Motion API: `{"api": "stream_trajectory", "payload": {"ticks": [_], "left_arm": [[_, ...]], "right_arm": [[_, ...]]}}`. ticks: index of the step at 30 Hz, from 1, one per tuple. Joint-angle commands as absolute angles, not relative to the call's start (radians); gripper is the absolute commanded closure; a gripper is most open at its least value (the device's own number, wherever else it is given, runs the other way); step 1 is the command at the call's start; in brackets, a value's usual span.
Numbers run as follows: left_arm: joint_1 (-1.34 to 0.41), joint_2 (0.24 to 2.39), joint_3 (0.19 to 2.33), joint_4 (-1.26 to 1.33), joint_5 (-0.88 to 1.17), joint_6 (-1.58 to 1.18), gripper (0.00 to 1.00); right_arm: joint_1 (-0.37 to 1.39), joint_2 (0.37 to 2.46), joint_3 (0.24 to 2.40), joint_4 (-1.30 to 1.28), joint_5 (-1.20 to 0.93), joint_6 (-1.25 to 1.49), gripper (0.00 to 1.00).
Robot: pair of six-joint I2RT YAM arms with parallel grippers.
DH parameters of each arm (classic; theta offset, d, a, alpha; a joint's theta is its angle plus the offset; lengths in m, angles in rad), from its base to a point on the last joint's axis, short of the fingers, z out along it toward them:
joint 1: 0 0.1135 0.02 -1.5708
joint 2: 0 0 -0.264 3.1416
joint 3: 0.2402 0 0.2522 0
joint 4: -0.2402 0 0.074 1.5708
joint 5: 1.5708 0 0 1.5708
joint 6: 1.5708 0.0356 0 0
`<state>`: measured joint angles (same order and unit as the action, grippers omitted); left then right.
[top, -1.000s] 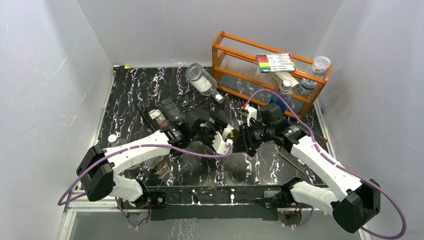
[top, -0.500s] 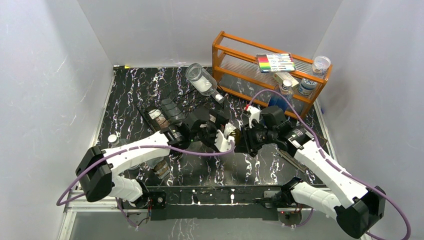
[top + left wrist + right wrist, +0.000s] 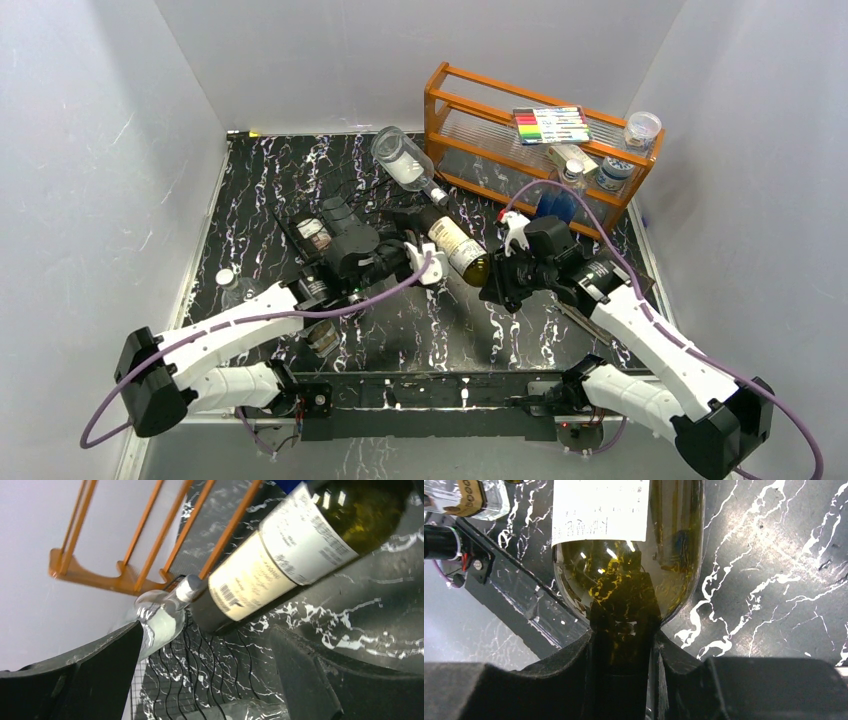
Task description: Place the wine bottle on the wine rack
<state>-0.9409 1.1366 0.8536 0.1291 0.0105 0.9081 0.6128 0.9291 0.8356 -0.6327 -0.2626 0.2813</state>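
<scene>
My right gripper holds the bottle, and the rack's empty slot (image 3: 374, 196) lies outward and to the left in the top view. My right gripper needs to move that way and slide the bottle in base-first.
The wine bottle (image 3: 455, 245) is dark green glass with a cream label and lies slanted, base toward the back left. My right gripper (image 3: 497, 279) is shut on its neck, and in the right wrist view the fingers (image 3: 681, 665) clamp the neck of the bottle (image 3: 624, 570). The bottle's base (image 3: 280, 560) sits at the near edge of the black wire wine rack (image 3: 210, 670). The rack (image 3: 375, 190) lies by the back centre with a clear bottle (image 3: 405, 160) on it. My left gripper (image 3: 426, 264) is open and empty, just left of the wine bottle.
An orange wooden shelf (image 3: 470, 105) stands at the back right with a marker pack (image 3: 550, 124), jars and a blue bottle. Small bottles (image 3: 318, 232) and a jar (image 3: 322, 337) lie near my left arm. A white cap (image 3: 226, 277) is at the left.
My left gripper has let go of the wine bottle and drawn back to the left. My right gripper has held the bottle nearly still, moving only slightly to the right.
</scene>
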Motion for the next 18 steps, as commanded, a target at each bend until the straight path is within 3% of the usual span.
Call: {"api": "stream_trajectory", "payload": {"ticks": [1, 11, 18], "left_arm": [[-0.934, 1.024, 0.897, 0.211, -0.101, 0.642, 0.02], [-0.936, 0.865, 1.001, 0.137, -0.126, 0.42, 0.02], [-0.935, 0.804, 1.023, 0.043, -0.15, 0.409, 0.02]], "right_arm": [[0.645, 0.939, 0.865, -0.486, -0.202, 0.269, 1.0], [0.774, 1.111, 0.901, -0.427, -0.125, 0.312, 1.0], [0.81, 1.283, 0.982, -0.221, -0.091, 0.371, 1.0]]}}
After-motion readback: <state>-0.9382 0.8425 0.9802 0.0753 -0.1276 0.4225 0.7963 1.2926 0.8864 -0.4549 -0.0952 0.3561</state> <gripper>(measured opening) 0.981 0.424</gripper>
